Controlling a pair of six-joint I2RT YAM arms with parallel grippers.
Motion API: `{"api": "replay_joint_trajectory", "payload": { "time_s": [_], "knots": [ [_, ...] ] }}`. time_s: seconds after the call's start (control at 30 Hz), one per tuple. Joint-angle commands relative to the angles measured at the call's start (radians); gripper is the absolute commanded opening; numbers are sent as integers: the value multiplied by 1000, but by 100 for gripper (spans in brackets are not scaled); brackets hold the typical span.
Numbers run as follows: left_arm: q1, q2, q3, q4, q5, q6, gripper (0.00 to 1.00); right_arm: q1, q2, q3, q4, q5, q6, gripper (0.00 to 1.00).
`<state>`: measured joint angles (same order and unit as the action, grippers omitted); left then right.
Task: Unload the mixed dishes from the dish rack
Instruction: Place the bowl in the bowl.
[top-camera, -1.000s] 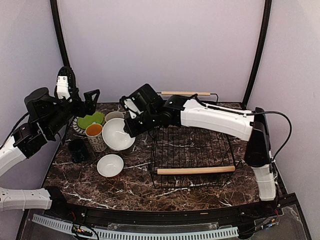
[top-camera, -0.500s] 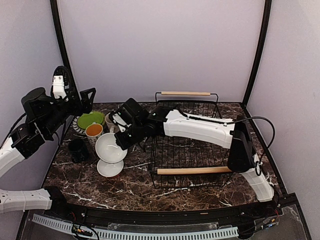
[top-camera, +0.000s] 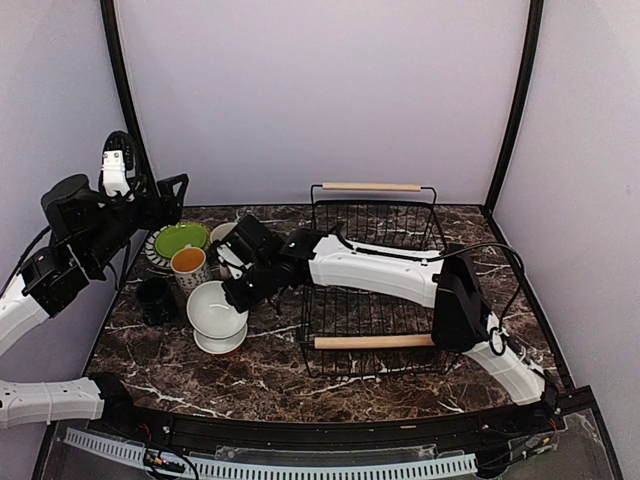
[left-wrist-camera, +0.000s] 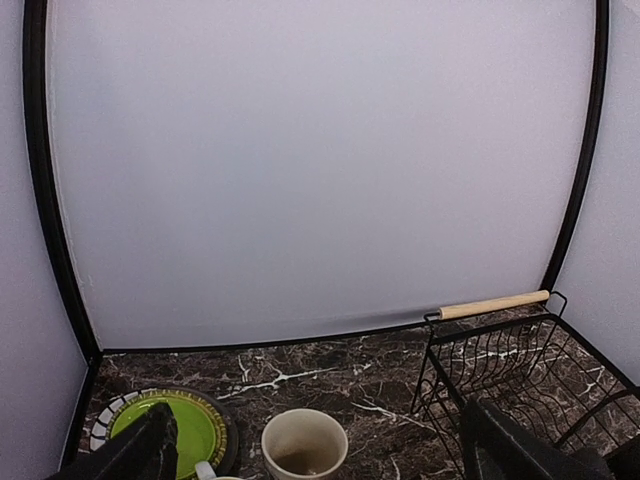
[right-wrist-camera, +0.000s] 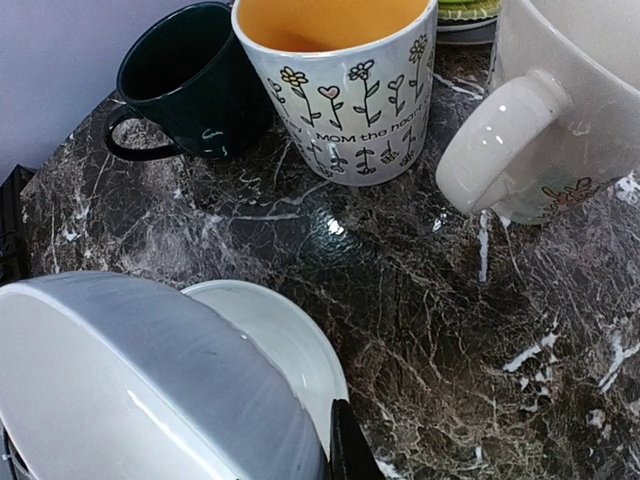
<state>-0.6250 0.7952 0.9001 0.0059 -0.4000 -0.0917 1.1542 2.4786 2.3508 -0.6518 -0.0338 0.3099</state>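
Note:
The second bowl stands open right under the tilted white bowl. Next, my right gripper should lower the tilted white bowl a little into it and let go of the tilted white bowl's rim.
My right gripper is shut on the rim of a white bowl, holding it tilted right over a second bowl that is white inside; I cannot tell whether they touch. In the right wrist view the held bowl hides most of the lower bowl, and one dark fingertip shows. My left gripper is open and empty, raised above the lime-green plate. The black wire dish rack holds no dishes. No orange-coloured bowl shows.
The green plate lies on the patterned plate. The cream mug, the flowered mug with orange inside and the dark green cup stand close around the bowls. The rack's wooden handles run along its near and far sides.
My right arm has carried the white bowl left and down, from beside the rack to over the second bowl. The left arm has shifted only slightly.

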Motion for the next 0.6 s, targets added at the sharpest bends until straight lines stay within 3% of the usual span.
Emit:
{"api": "replay_joint_trajectory", "payload": {
  "time_s": [0.0, 0.23, 0.57],
  "knots": [
    [11, -12, -9, -1, 18, -17, 97, 7, 32, 64, 58, -20, -7, 7],
    [19, -11, -7, -1, 32, -26, 97, 6, 70, 85, 65, -15, -8, 11],
    [22, -13, -11, 0, 39, -27, 98, 6, 55, 135, 10, 7, -1, 41]
  ]
}}
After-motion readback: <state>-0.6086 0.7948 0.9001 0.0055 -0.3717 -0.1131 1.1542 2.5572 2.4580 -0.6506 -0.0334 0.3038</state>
